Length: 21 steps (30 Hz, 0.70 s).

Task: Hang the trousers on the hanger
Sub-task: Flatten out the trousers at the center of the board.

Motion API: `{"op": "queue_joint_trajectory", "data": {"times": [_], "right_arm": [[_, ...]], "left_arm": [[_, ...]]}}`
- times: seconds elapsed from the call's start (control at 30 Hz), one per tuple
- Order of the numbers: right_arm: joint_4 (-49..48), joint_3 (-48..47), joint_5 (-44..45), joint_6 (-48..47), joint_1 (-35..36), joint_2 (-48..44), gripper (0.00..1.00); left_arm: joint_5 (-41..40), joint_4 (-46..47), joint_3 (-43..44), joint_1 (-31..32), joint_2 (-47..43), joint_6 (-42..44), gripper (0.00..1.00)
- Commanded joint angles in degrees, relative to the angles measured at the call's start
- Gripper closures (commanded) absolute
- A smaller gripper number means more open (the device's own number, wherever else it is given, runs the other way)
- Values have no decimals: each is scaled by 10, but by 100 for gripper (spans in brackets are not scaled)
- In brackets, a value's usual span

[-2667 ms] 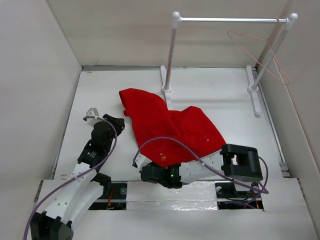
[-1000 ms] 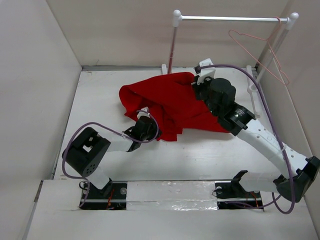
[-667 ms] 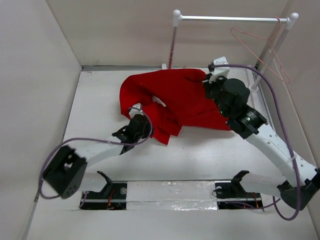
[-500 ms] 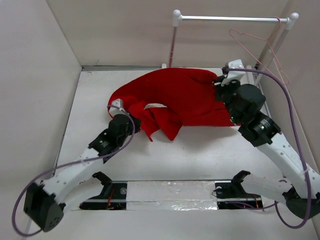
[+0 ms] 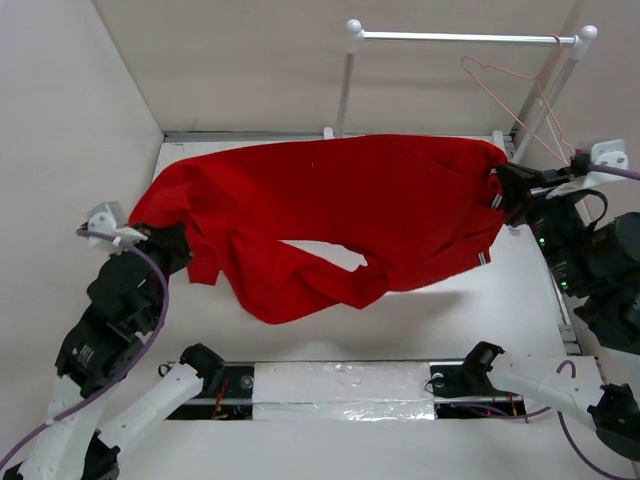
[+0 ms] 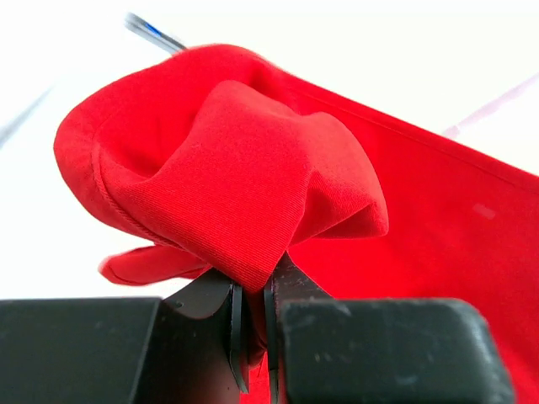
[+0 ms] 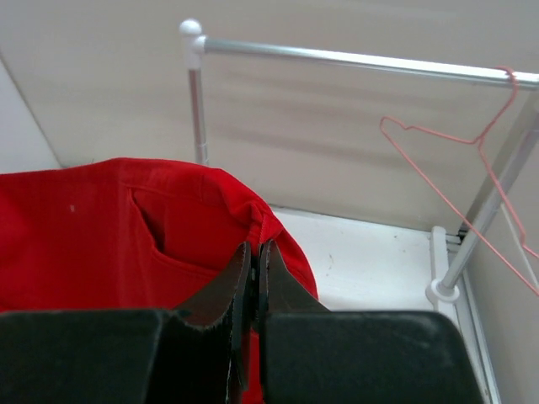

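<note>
The trousers hang in midair, so the robot's right gripper will next tilt downward and lower the trousers' edge toward the tabletop (image 7: 370, 282) beside the rack's nearest foot, to release it from a little above the table.
The red trousers (image 5: 340, 210) hang stretched in the air between both arms, sagging in the middle above the table. My left gripper (image 5: 165, 240) is shut on a bunched red fold (image 6: 236, 185) at the left end. My right gripper (image 5: 503, 182) is shut on the trousers' edge (image 7: 168, 236) at the right end, near a striped band. The thin pink wire hanger (image 5: 520, 95) hangs from the right end of the rack's bar, above and behind the right gripper; in the right wrist view the hanger (image 7: 455, 160) is up and to the right of the fingers.
A white-posted rack with a metal bar (image 5: 455, 38) stands at the back of the table, its right foot (image 7: 442, 290) close to my right arm. White walls enclose the table (image 5: 420, 320) on the left, back and right.
Both arms have lifted and pulled apart, raising the trousers off the table and spreading them wide. The left gripper closed on the cloth and rose, moving a little left; the right moved right.
</note>
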<state>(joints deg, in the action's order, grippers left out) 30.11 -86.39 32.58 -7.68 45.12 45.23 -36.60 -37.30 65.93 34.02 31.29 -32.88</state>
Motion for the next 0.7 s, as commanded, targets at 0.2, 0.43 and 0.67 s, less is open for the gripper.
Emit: {"op": "queue_joint_trajectory", "data": {"times": [0.2,0.43,0.67], "right_arm": [[29,-4,137,15,-41,89,100],[-97,197,-101,75,-363,158,100],[-214,302,-131,145,-521,274,100]], "left_arm": [[-167,-7,-32,-4,-42,71,100],[-116,3,-92,-4,-26,34,100],[-2,51,-144,-4,39,28,100]]}}
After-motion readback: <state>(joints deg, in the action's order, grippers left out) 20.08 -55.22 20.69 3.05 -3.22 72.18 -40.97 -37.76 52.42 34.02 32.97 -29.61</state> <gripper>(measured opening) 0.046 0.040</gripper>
